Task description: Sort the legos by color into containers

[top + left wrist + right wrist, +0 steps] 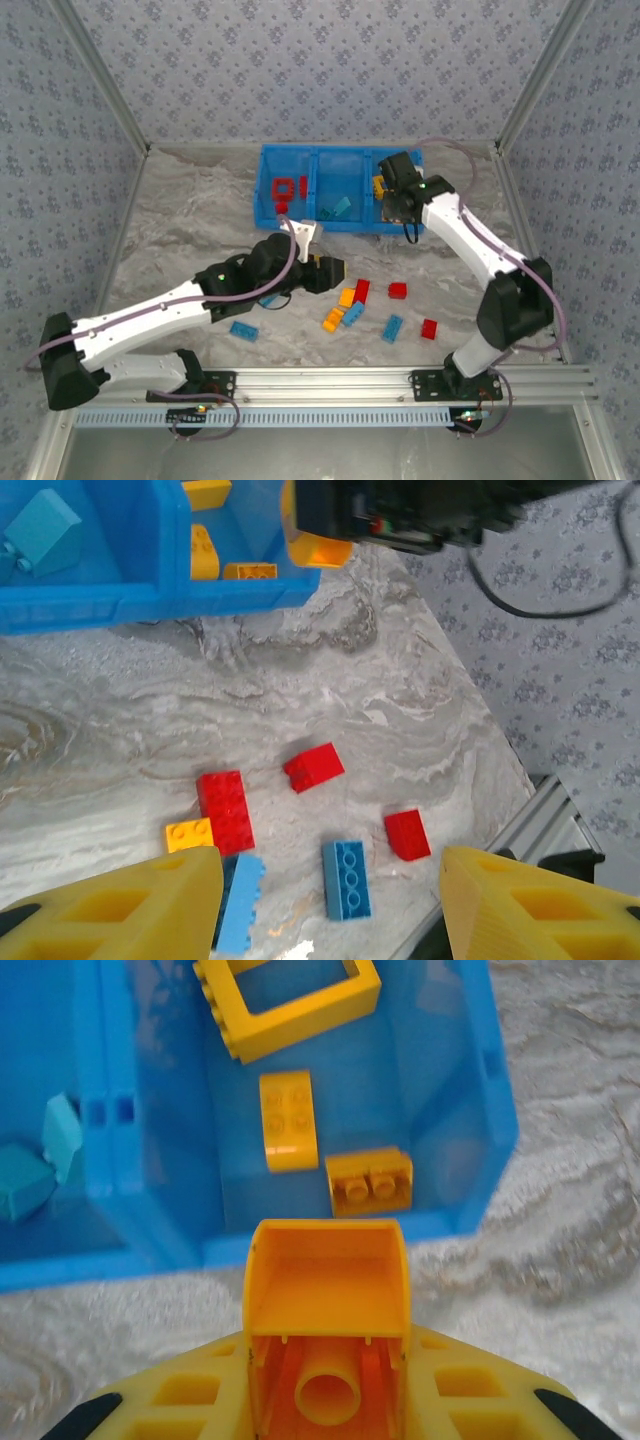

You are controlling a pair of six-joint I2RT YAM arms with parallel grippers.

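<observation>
My right gripper should move outward and down past the tray's near side to the tray's bare bottom [380,213] [238,1175] beside the divider, since this section already holds yellow legos.
The containers are one long blue tray [262,200] [100,605] [490,1110] at the back, holding red legos on the left, two light-blue legos [342,206] in the middle and yellow legos [287,1120] on the right. My right gripper [400,205] [327,1352] hangs over the near wall of the right compartment, shut on a yellow-orange brick [327,1290] [318,550]. High over the loose legos, my left gripper [325,272] [330,880] stands open and holds nothing. A blue brick [346,880] lies below its fingers, with red bricks [226,810] [407,834] beside it.
More loose bricks lie near the front: orange [332,320], blue [243,330] [392,327], red [429,328]. A metal rail [330,380] [540,810] runs along the near edge. Patterned walls close in the table on three sides.
</observation>
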